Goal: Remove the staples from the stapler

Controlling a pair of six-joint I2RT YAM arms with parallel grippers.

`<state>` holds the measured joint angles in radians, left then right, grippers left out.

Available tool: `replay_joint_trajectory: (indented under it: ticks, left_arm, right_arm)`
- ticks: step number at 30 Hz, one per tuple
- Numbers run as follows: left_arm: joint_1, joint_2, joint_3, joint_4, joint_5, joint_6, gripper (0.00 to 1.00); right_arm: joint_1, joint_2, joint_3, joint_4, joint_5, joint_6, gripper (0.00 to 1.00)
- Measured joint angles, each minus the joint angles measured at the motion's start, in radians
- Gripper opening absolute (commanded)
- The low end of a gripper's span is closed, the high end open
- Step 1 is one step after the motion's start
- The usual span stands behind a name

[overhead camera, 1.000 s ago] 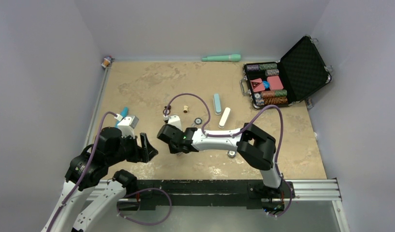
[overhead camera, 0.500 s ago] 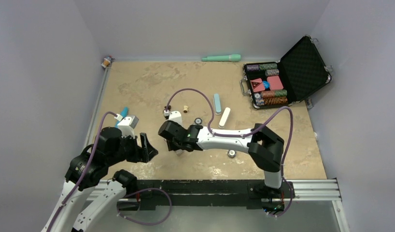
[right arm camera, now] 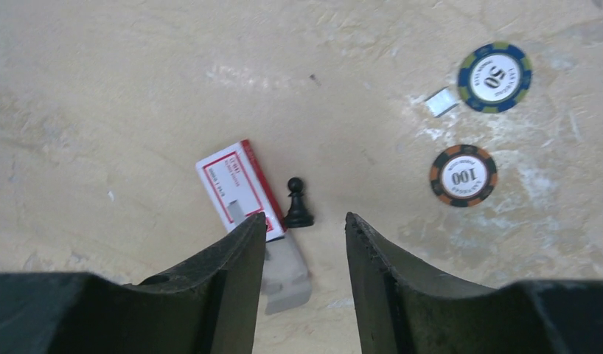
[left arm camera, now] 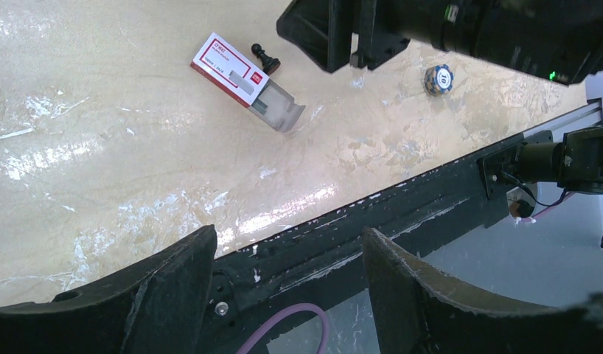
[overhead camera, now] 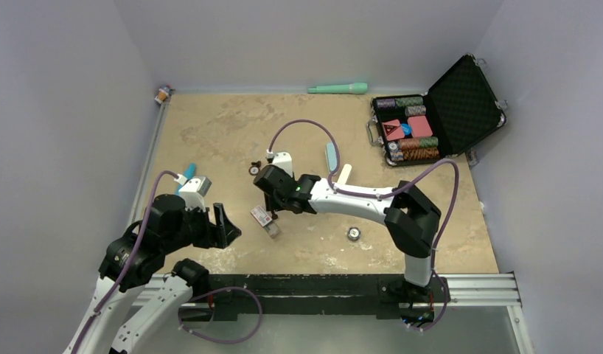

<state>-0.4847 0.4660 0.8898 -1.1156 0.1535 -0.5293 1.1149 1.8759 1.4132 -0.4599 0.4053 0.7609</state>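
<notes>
The right gripper moves outward, toward the right in the wrist view, and down around the small pale grey piece next, since it lies off by the chips.
The stapler lies in two parts at the table's middle back, a pale blue part and a white part, with the right arm's cable crossing them. My right gripper hangs open and holds nothing. It is just above a red-and-white box whose grey tray is slid out. A small pale grey piece lies near the chips; I cannot tell whether it is staples. My left gripper is open and empty over the front rail.
A black pawn lies on its side beside the box. Poker chips lie around. An open black case of chips sits back right, a mint-green rod at the back wall and a blue stick at the left.
My right gripper has opened and drawn back toward the far side. The red-and-white box, hidden under it before, now lies uncovered on the table. The left arm has not moved.
</notes>
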Motion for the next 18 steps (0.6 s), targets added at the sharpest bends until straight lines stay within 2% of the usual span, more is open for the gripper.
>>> replay_joint_trajectory:
  ticks: [9, 18]
  left_arm:
    - [0.0, -0.002, 0.0, 0.0, 0.005, 0.001, 0.76]
    - [0.0, -0.002, 0.0, 0.0, 0.011, 0.003, 0.75]
  right_arm:
    - [-0.083, 0.009, 0.002, -0.006, 0.031, 0.011, 0.5]
    - [-0.137, 0.136, 0.074, -0.034, 0.057, 0.035, 0.5]
